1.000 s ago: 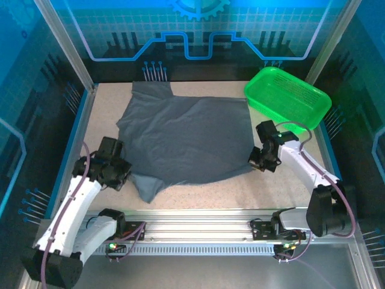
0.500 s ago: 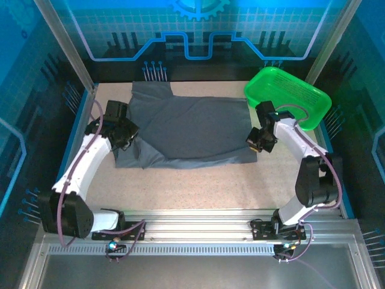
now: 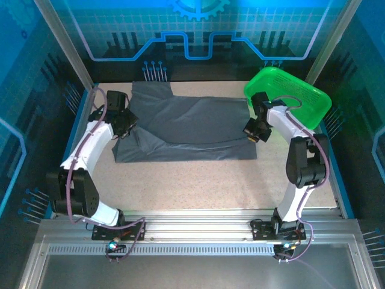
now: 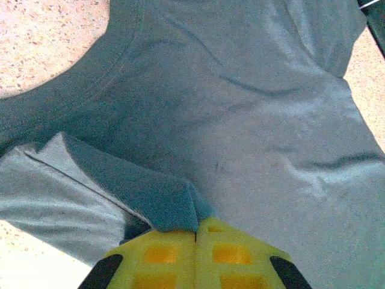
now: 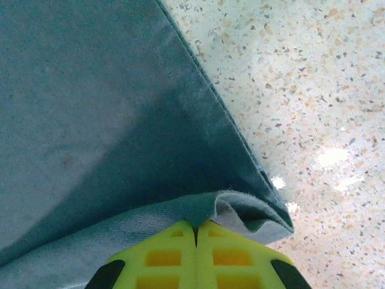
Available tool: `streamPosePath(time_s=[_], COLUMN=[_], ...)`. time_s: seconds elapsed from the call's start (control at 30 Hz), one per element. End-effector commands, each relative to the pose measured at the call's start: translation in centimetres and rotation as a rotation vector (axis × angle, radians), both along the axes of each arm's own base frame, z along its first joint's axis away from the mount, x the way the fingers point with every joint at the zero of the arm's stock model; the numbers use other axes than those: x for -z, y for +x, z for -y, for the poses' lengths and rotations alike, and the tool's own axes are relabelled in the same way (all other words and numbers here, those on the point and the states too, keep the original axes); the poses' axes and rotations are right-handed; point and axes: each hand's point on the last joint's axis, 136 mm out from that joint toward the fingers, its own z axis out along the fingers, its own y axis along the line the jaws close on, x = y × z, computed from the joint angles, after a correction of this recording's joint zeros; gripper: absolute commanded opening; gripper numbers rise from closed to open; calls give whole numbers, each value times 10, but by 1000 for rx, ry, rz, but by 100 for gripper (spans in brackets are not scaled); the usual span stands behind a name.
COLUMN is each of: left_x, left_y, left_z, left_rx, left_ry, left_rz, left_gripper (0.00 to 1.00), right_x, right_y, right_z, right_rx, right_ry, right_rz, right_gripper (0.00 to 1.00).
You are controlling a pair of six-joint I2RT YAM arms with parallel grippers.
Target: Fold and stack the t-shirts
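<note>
My right gripper draws the shirt's long near edge outward along the hem next, then releases it there, since the cloth beside the fingers still curls.
One dark slate-grey t-shirt point(image 3: 186, 129) lies across the back half of the table, its near half doubled over toward the back. My left gripper point(image 3: 127, 128) is at the shirt's left side, shut on a pinch of the cloth. In the left wrist view the yellow fingers point(image 4: 195, 232) meet with a fold of the t-shirt point(image 4: 240, 120) between their tips. My right gripper point(image 3: 251, 133) is at the shirt's right edge, shut on the cloth. The right wrist view has the fingers point(image 5: 195, 230) closed on the hem of the t-shirt point(image 5: 90, 108).
A bright green mesh basket point(image 3: 295, 96) stands at the back right corner, just behind my right arm. Bare speckled tabletop point(image 3: 198, 183) stretches in front of the shirt. Metal frame posts and blue side walls ring the table.
Both grippers have carried the shirt's near edge away from the arm bases toward the back, so the shirt went from spread out to doubled over. Both stayed shut on the cloth.
</note>
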Motion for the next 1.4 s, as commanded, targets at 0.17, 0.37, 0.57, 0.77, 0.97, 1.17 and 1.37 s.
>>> streamPosePath(time_s=[0.17, 0.37, 0.57, 0.77, 0.97, 1.17, 1.37], left_x=[2, 19, 36, 34, 57, 109, 121], left_y=[24, 45, 65, 37, -64, -113, -93], left_z=[-12, -13, -24, -36, -41, -45, -58], left_rx=[18, 44, 54, 21, -71, -194, -178], left_ry=[55, 50, 39, 68, 70, -160, -165], left_rz=[17, 1, -37, -111, -249, -306, -268], left_gripper=[0, 0, 3, 57, 55, 57, 57], right_x=[9, 23, 27, 3, 8, 26, 52], right_y=[10, 18, 31, 34, -19, -48, -45], right_z=[10, 10, 14, 31, 41, 11, 9], right_rx=[40, 64, 74, 40, -33, -65, -55], right_ry=[-32, -25, -4, -38, -87, 102, 151], right_rz=[-49, -96, -127, -70, -78, -18, -60], right_gripper=[0, 0, 3, 48, 56, 55, 55])
